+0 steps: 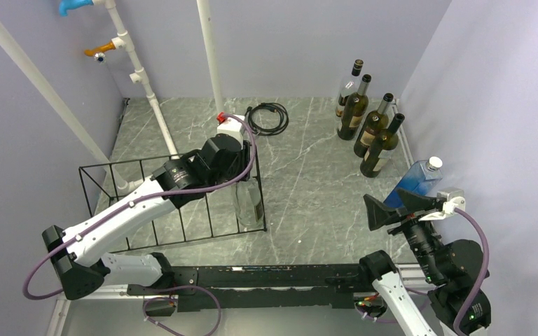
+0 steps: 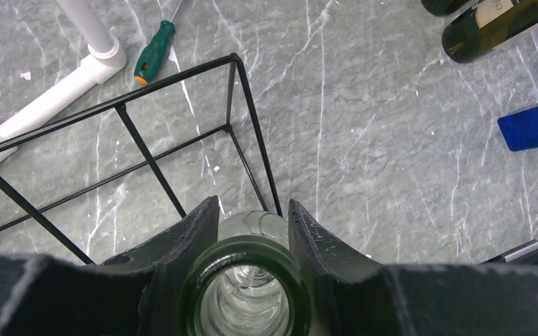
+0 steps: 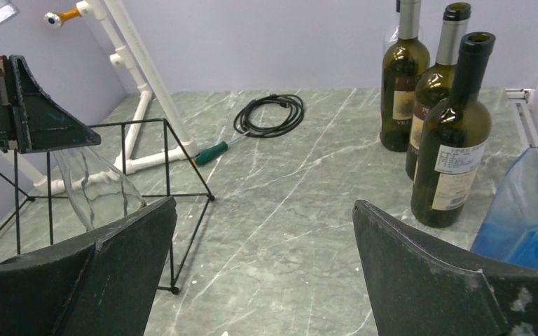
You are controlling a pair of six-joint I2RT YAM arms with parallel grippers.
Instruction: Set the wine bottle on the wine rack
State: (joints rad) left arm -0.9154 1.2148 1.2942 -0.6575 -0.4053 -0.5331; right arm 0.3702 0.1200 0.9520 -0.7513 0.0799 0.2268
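Next, the left gripper first lowers the bottle's neck away from my base, to get it onto the rack's far top wire point(image 2: 212, 66) by the rack's end corner.
My left gripper point(image 1: 244, 175) is shut on the neck of a clear glass wine bottle point(image 1: 250, 203). It holds the bottle neck-up at the right end of the black wire wine rack point(image 1: 140, 199). In the left wrist view the fingers point(image 2: 192, 234) press both sides of the bottle's green-tinted mouth point(image 2: 245, 294), and the rack's end frame point(image 2: 235, 91) lies just beyond. The right wrist view shows the bottle's body point(image 3: 98, 185) inside the rack's end point(image 3: 168, 147). I cannot tell whether it rests on the wires. My right gripper point(image 1: 392, 205) is open and empty at the right, also seen in its own view point(image 3: 265, 210).
Several dark wine bottles point(image 1: 371, 126) stand at the back right, with a blue bottle point(image 1: 417, 178) close to my right gripper. White pipes point(image 1: 140, 77) run behind the rack. A black cable coil point(image 1: 267, 115) and a green screwdriver point(image 2: 154, 50) lie on the marble floor.
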